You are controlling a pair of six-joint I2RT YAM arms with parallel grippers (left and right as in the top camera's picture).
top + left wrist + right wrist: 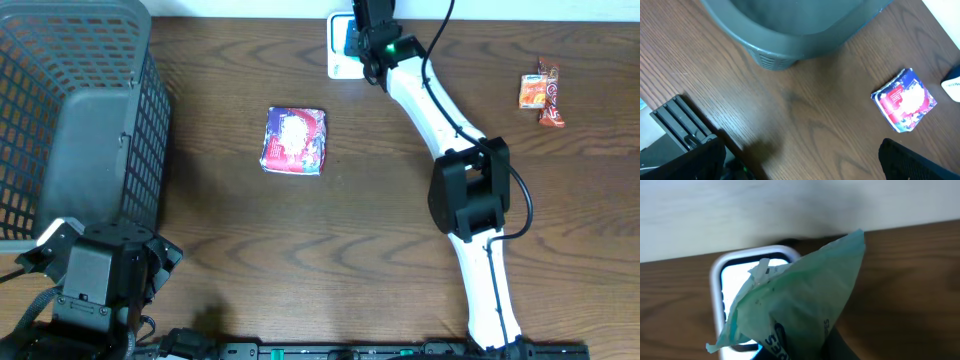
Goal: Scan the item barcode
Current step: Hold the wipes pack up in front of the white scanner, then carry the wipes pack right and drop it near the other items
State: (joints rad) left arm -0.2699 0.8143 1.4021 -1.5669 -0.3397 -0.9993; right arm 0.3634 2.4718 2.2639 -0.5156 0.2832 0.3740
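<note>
My right gripper will next move to its right in the overhead view and release the packet on the bare wood (574, 110) beside the red wrapper.
A pale green packet (800, 300) with dark blue print fills the right wrist view, and my right gripper (366, 44) is shut on its lower end. It hangs just above the white-framed scanner (717, 280), which sits at the table's far edge (340, 50) against the wall. The packet hides much of the scanner window. No barcode shows on the side facing the camera. My left gripper (105, 248) is raised at the near left corner, open, its dark fingers (917, 160) wide apart over bare wood.
A blue, red and white packet (294, 140) lies flat mid-table, also in the left wrist view (904, 100). An orange snack packet (541, 93) lies at the far right. A grey mesh basket (70, 110) fills the far left.
</note>
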